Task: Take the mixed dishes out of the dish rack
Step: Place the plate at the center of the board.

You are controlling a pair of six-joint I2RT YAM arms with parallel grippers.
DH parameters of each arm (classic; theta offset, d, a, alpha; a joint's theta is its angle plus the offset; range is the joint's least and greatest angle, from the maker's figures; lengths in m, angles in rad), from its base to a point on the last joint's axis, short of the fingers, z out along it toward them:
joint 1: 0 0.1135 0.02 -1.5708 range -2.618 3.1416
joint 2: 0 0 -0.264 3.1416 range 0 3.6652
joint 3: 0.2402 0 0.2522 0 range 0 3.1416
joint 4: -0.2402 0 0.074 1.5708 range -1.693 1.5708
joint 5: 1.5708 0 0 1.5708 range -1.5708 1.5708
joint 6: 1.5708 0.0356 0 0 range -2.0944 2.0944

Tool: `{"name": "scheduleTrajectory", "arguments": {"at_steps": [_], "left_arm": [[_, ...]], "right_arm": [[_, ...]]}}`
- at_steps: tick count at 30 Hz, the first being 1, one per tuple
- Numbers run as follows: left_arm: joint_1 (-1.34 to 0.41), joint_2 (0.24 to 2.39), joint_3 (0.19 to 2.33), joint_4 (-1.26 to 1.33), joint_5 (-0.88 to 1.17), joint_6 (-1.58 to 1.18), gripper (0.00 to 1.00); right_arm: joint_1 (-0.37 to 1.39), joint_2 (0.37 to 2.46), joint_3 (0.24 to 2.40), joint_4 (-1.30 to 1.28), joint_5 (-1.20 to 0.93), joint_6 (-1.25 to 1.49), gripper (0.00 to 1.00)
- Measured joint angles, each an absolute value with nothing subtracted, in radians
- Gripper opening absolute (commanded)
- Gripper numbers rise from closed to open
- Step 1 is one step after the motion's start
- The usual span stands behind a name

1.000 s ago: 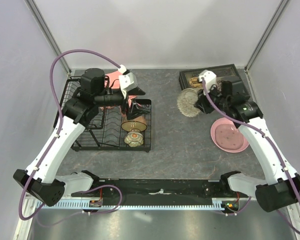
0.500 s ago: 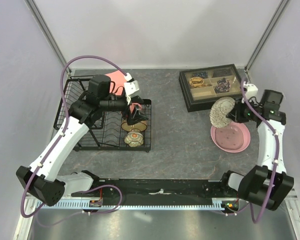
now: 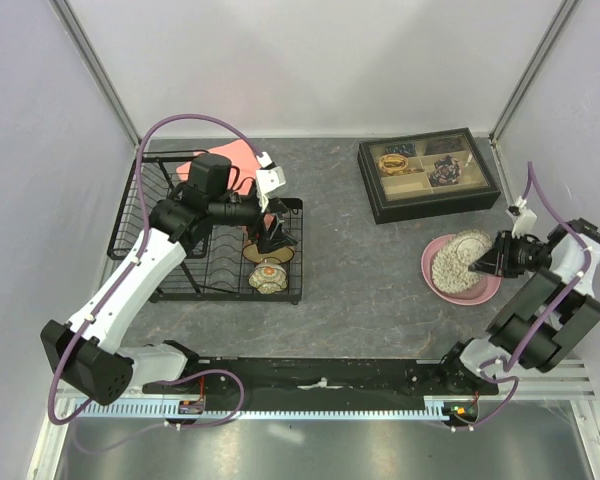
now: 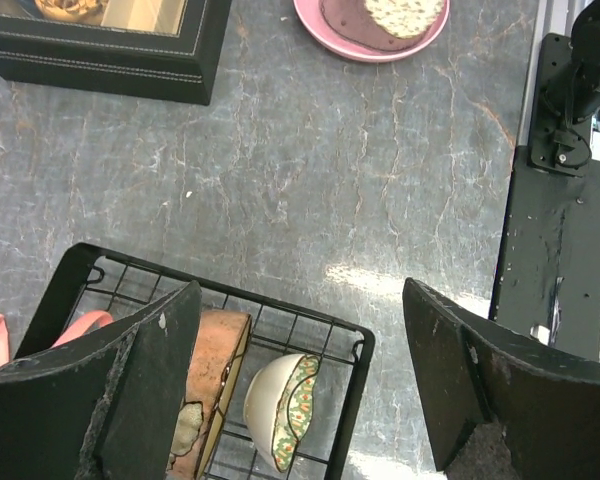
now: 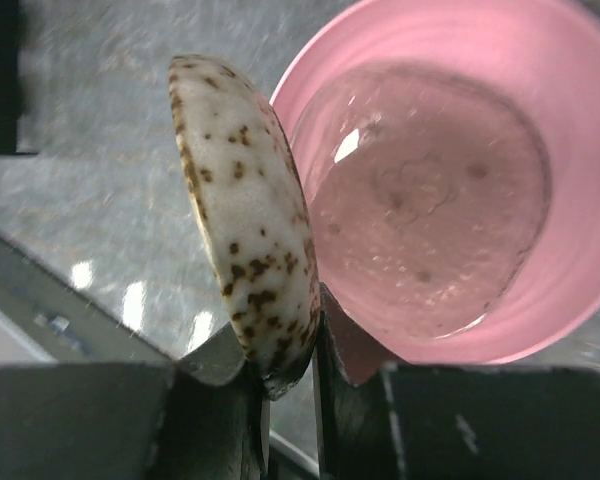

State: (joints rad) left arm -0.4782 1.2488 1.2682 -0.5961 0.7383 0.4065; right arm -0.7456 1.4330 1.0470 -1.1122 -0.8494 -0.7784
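Note:
The speckled bowl shifts outward over the pink plate next and my right gripper releases the speckled bowl's rim, because the speckled bowl still overlaps the pink plate's edge in the right wrist view.
The black wire dish rack (image 3: 170, 255) stands at the left. On its right end a small bowl with a floral-patterned inside (image 3: 268, 276) stands on edge beside a brown dish (image 3: 262, 247). My left gripper (image 3: 272, 230) hangs open above them. In the left wrist view the gripper (image 4: 302, 295) is open over the rack's corner (image 4: 360, 350), with the floral bowl (image 4: 285, 410), the brown dish (image 4: 215, 365) and a pink mug handle (image 4: 80, 325) below. My right gripper (image 3: 490, 262) is shut on the rim of the cream-white, brown-speckled bowl (image 3: 458, 262) and holds it tilted over the pink plate (image 3: 432, 285). In the right wrist view the gripper (image 5: 290, 370) pinches the bowl (image 5: 245, 220) next to the plate (image 5: 580, 250).
A black compartmented tray of trinkets (image 3: 425, 172) stands at the back right and also shows in the left wrist view (image 4: 100, 40). A pink folded cloth (image 3: 230, 155) lies behind the rack. White walls close in left, right and back. The arm base rail (image 3: 320, 375) runs along the near edge.
My right arm has swung right and brought the speckled bowl down from upright beside the trinket tray to tilted over the pink plate. My left gripper has come down over the rack's right end.

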Motion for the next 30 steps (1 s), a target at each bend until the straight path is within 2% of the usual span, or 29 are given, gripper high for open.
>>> {"name": "scheduleTrajectory", "arguments": {"at_steps": [4, 11, 30], "left_arm": [[-0.478, 1.254, 1.263, -0.595, 0.739, 0.407, 0.87], [-0.478, 1.258, 1.260, -0.594, 0.743, 0.408, 0.87], [-0.478, 1.283, 1.257, -0.587, 0.762, 0.407, 0.87]], "right_arm": [[-0.801, 1.555, 1.087, -1.244, -0.890, -0.951, 0.00], [-0.823, 1.653, 1.126, -1.292, -0.918, -1.088, 0.00], [-0.822, 1.718, 1.181, -1.319, -0.923, -1.077, 0.00]]}}
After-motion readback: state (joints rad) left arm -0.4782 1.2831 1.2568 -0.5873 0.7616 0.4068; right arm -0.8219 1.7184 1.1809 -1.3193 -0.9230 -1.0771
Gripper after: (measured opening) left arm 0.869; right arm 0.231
